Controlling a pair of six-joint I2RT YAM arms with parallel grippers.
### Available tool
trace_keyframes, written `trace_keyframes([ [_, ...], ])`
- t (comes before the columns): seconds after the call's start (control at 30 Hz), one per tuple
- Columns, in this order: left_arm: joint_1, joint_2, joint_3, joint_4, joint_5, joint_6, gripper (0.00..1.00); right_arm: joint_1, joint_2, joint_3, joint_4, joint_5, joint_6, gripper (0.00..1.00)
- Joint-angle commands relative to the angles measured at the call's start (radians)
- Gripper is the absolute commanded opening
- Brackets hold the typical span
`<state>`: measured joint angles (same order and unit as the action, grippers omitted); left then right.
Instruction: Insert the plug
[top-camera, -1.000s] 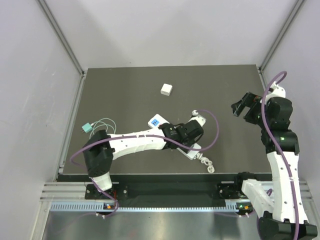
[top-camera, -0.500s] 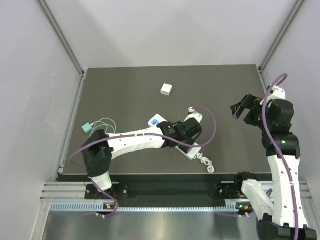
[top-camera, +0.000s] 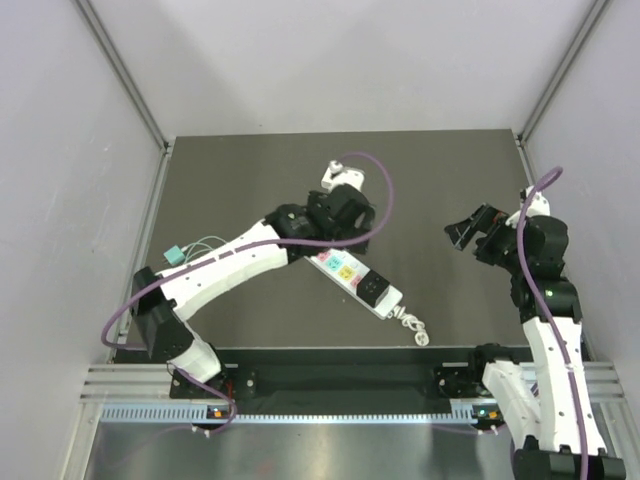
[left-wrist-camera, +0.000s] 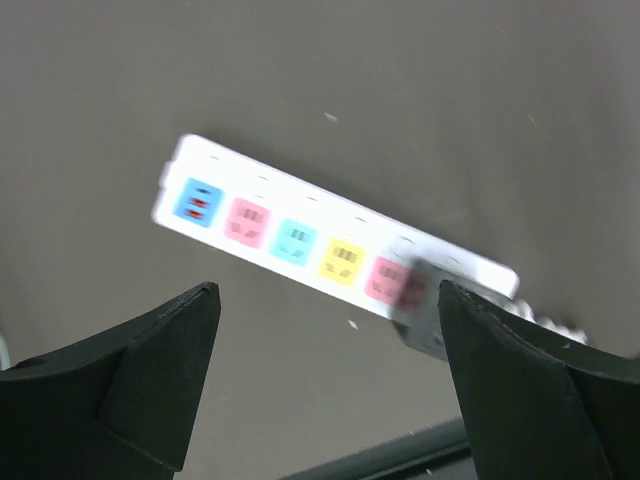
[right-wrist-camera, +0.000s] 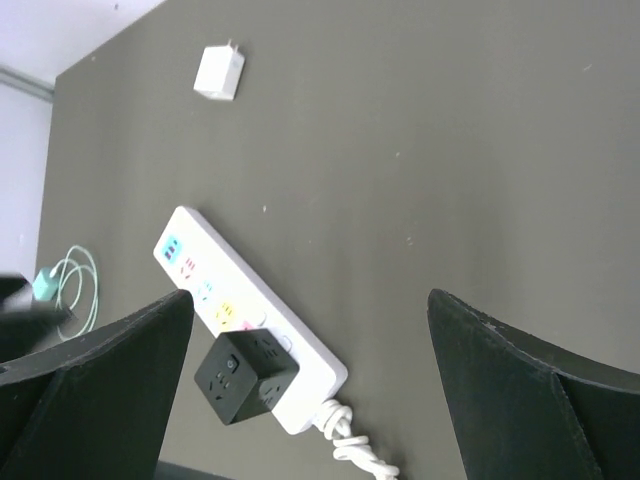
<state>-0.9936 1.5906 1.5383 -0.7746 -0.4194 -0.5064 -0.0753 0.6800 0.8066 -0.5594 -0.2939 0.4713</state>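
The teal plug lies below my left gripper, to its left in the top view. The gripper swings its open fingers there and down around it next.
The white power strip lies diagonally on the dark table, with coloured sockets along it. The plug, a black cube, sits seated on the strip near its cord end; it is blurred in the left wrist view. My left gripper hangs open above the strip with nothing between its fingers, and its wrist is over the table's middle. My right gripper is open and empty, held high to the right of the strip.
The strip's coiled white cord trails toward the front edge. A small white charger lies toward the far side. A teal plug with thin cable rests near the left edge. Purple cables loop off both arms.
My left gripper has opened, let go of the black cube and pulled up and away toward the back. The cube stays on the strip. The right gripper shifted slightly left.
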Motion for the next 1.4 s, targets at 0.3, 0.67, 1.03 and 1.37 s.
trace_keyframes([
  [0.3, 0.482, -0.179, -0.156, -0.017, -0.061, -0.112, 0.91, -0.009, 0.044, -0.217, 0.319, -0.249, 0.109, 1.0],
  [0.67, 1.188, -0.261, -0.466, 0.166, 0.257, -0.322, 0.85, -0.004, 0.024, -0.251, 0.368, -0.228, 0.061, 1.0],
  [1.03, 1.311, 0.021, -0.253, 0.002, -0.008, -0.542, 0.89, 0.065, 0.085, -0.227, 0.34, -0.154, -0.042, 1.0],
  [1.37, 1.356, 0.298, -0.001, -0.293, 0.065, -0.808, 0.85, 0.158, 0.131, -0.198, 0.314, -0.119, -0.069, 1.0],
])
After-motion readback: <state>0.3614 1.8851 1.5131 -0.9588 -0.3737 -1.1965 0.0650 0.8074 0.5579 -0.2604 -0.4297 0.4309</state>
